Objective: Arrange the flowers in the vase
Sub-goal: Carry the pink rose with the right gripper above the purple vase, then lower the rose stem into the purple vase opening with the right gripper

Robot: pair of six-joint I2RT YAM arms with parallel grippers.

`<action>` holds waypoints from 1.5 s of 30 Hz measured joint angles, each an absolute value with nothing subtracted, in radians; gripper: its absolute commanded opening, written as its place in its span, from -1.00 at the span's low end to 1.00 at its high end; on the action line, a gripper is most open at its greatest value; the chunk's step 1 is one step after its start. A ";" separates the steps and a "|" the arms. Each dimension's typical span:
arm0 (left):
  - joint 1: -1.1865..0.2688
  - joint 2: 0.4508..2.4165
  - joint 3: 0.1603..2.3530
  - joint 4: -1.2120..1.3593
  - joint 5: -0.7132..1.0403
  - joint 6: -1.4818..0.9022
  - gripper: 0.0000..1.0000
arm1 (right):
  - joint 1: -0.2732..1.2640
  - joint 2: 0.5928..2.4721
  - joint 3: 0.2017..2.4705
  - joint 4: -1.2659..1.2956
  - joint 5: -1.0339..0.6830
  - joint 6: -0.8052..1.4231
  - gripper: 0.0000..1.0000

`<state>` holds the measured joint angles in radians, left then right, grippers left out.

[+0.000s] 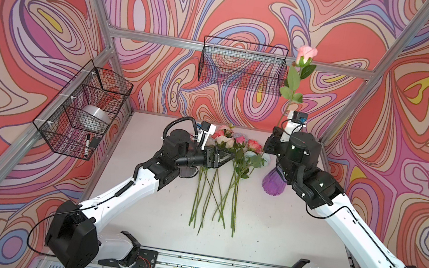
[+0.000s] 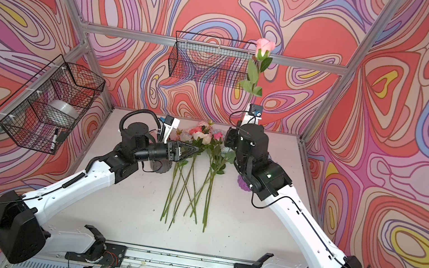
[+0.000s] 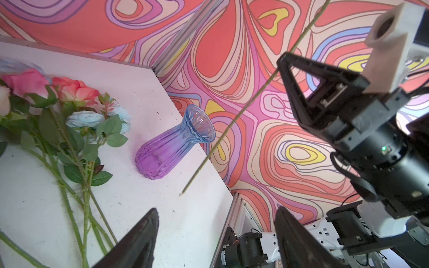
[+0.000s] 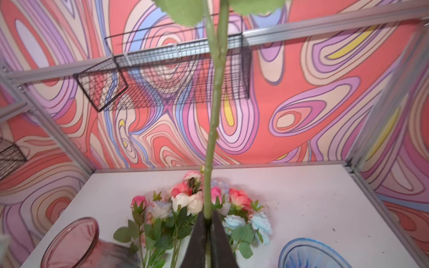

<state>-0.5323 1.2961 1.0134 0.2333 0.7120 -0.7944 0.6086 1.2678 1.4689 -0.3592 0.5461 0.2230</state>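
Observation:
I should move my right gripper over the vase's blue opening (image 4: 315, 257) below, lower the pink rose's stem in and let go, as its end hangs beside that opening.
Several flowers (image 1: 230, 155) (image 2: 205, 145) lie in a pile mid-table, blooms toward the back wall, stems toward the front. The vase (image 1: 272, 184) (image 3: 171, 146), purple with a blue flared rim, stands right of them, partly behind my right arm. My right gripper (image 1: 277, 132) (image 4: 208, 214) is shut on the stem of a pink rose (image 1: 306, 52) (image 2: 265, 45), held upright above the vase. The stem's lower end (image 3: 185, 190) hangs free beside the vase mouth. My left gripper (image 1: 228, 157) (image 3: 216, 210) is open and empty, hovering over the pile's left side.
A wire basket (image 1: 243, 66) hangs on the back wall. Another basket (image 1: 84, 110) on the left wall holds a tape roll and a marker. A pink glass vessel (image 4: 69, 243) stands under my left arm. Aluminium posts frame the table corners.

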 measured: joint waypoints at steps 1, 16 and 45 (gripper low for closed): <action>-0.541 1.301 1.013 0.237 0.718 -0.798 0.57 | 0.583 1.270 1.480 -0.353 0.554 0.214 -1.00; -0.621 1.401 1.009 0.344 0.810 -0.902 0.55 | 0.353 1.304 1.483 -0.238 0.666 0.094 -1.00; -0.621 1.401 1.009 0.338 0.810 -0.890 0.58 | 0.340 1.192 1.030 -0.303 0.504 0.301 -0.77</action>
